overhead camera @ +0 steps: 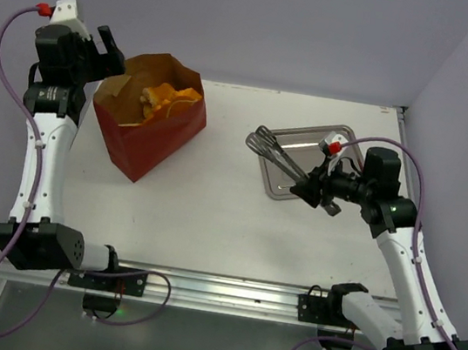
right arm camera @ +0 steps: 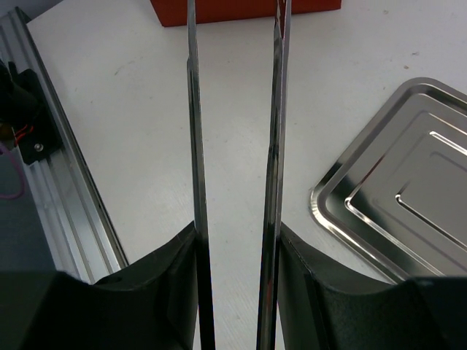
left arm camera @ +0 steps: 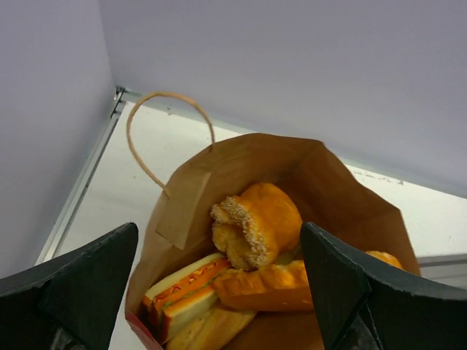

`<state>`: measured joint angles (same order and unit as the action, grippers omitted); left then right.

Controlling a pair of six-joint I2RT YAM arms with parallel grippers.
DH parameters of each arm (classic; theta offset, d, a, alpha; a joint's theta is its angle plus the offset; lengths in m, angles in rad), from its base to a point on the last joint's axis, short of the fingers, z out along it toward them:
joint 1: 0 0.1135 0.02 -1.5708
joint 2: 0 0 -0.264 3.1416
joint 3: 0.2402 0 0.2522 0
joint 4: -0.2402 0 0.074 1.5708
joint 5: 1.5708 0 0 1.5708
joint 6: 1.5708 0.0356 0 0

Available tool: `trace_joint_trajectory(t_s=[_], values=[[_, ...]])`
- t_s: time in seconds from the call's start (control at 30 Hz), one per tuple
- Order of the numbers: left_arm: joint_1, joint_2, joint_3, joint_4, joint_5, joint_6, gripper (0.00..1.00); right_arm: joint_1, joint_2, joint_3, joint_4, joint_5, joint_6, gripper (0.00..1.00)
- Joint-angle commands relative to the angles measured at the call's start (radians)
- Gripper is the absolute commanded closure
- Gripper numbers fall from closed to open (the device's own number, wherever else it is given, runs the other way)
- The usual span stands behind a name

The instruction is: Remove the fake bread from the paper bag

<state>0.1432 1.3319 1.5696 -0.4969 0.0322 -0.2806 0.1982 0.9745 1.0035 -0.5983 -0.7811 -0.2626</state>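
I will next lower my left gripper to the bag's rim (overhead camera: 112, 80) (left arm camera: 187, 170) at the bottom of the string handle, because its fingers are still above the bag's rim.
The paper bag (overhead camera: 146, 143), dark red outside and brown inside, stands open at the back left. Fake bread (overhead camera: 168, 99) lies inside it. In the left wrist view a sugared bun (left arm camera: 259, 222), a long roll (left arm camera: 270, 286) and a sandwich piece (left arm camera: 182, 288) fill the bag (left arm camera: 321, 175). My left gripper (overhead camera: 112, 47) hangs open over the bag's left rim, its jaws (left arm camera: 217, 240) wide apart with nothing between them. My right gripper (overhead camera: 319, 192) is shut on metal tongs (overhead camera: 271, 150), whose two arms (right arm camera: 193, 109) point toward the bag.
A shiny metal tray (overhead camera: 310, 138) lies at the right, under the tongs and beside my right gripper (right arm camera: 237, 240); its rim (right arm camera: 343, 175) shows in the right wrist view. A string handle (left arm camera: 168, 95) loops up from the bag. Walls close in at the back and sides.
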Motion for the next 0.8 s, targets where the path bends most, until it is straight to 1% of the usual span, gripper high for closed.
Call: trace_joint_trajectory(t_s=[0.0,0.13,0.27,0.5,0.6,0.63,0.7,0.73,0.77], values=[[0.096,0.056,0.000,0.003,0.150,-0.032,0.05,-0.016,-0.002,-0.016,0.028,-0.084,-0.003,0.56],[0.136,0.119,-0.022,-0.002,0.117,0.020,0.07,-0.022,0.004,-0.034,0.054,-0.118,0.006,0.56],[0.147,0.194,-0.011,0.011,0.164,0.020,0.12,-0.022,0.009,-0.042,0.061,-0.138,0.010,0.56],[0.148,0.331,0.046,-0.008,0.190,0.052,0.16,-0.022,-0.003,-0.043,0.061,-0.158,0.013,0.56],[0.148,0.386,0.088,-0.026,0.207,0.060,0.25,-0.023,-0.008,-0.043,0.063,-0.159,0.013,0.56],[0.150,0.407,0.099,-0.029,0.209,0.060,0.33,-0.023,-0.011,-0.042,0.061,-0.159,0.013,0.56],[0.150,0.415,0.112,-0.026,0.232,0.061,0.45,-0.025,-0.017,-0.042,0.061,-0.156,0.013,0.56],[0.148,0.412,0.113,-0.013,0.238,0.061,0.59,-0.025,-0.019,-0.042,0.061,-0.156,0.013,0.56],[0.150,0.408,0.110,-0.008,0.251,0.060,0.68,-0.026,-0.020,-0.039,0.060,-0.156,0.013,0.56]])
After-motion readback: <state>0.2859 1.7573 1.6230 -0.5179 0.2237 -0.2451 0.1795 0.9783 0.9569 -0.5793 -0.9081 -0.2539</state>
